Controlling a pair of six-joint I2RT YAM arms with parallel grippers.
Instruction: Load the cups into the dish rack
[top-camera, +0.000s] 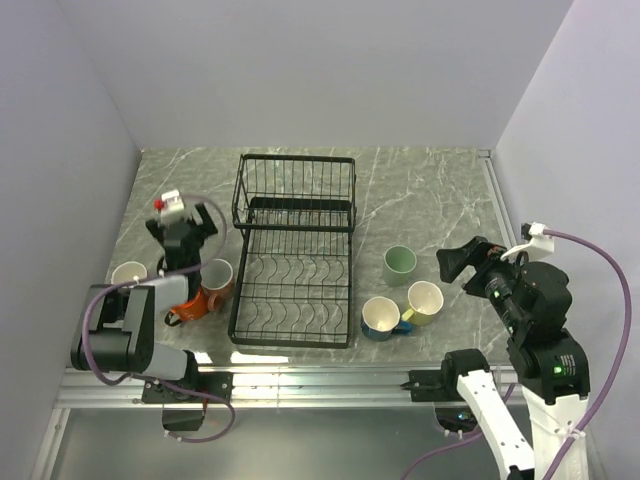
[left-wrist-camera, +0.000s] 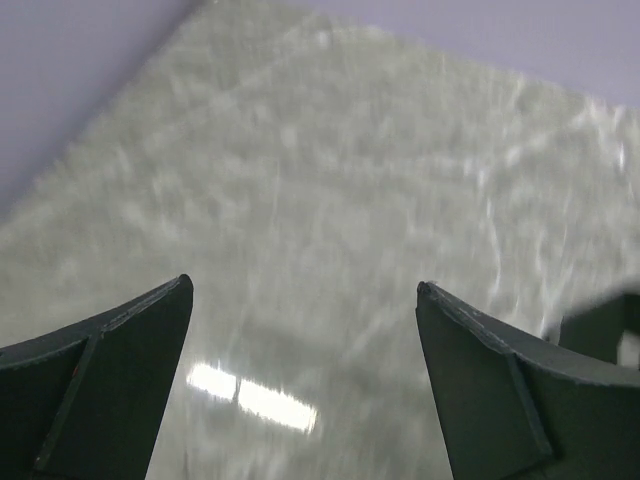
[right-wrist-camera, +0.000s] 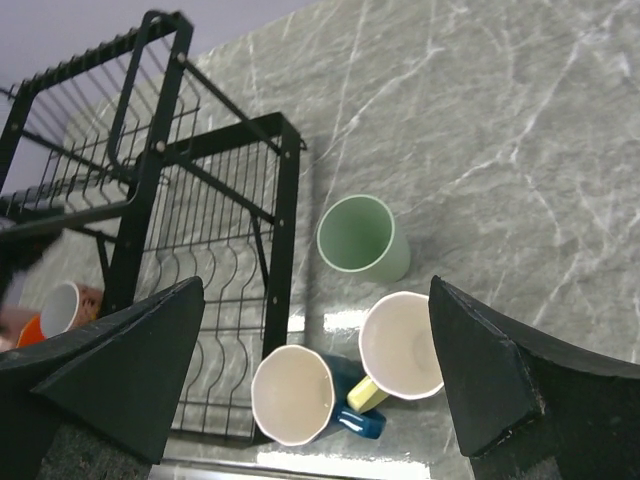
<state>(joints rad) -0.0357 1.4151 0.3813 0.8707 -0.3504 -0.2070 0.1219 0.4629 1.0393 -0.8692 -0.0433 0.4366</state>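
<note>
My right gripper should next go down toward the left in the top view, onto the pale green cup's rim (top-camera: 414, 261) (right-wrist-camera: 391, 236) opposite the rack, because the bare table there leaves room for my fingers.
The black wire dish rack (top-camera: 295, 250) stands mid-table with no cups in it; it also shows in the right wrist view (right-wrist-camera: 200, 200). A pale green cup (top-camera: 400, 264), a blue cup (top-camera: 381, 318) and a yellow-green cup (top-camera: 424, 300) stand right of it. A salmon cup (top-camera: 217, 277), an orange cup (top-camera: 188, 305) and a cream-white cup (top-camera: 130, 274) are left of it, partly hidden by my left arm. My left gripper (top-camera: 188, 222) is open and empty above the table behind them. My right gripper (top-camera: 455, 262) is open and empty, above the green (right-wrist-camera: 362, 238), yellow-green (right-wrist-camera: 402, 345) and blue (right-wrist-camera: 295, 395) cups.
Grey walls close the table on the left, back and right. A metal rail (top-camera: 300, 385) runs along the near edge. The left wrist view shows only blurred marble table (left-wrist-camera: 330, 180) between the open fingers (left-wrist-camera: 120, 370).
</note>
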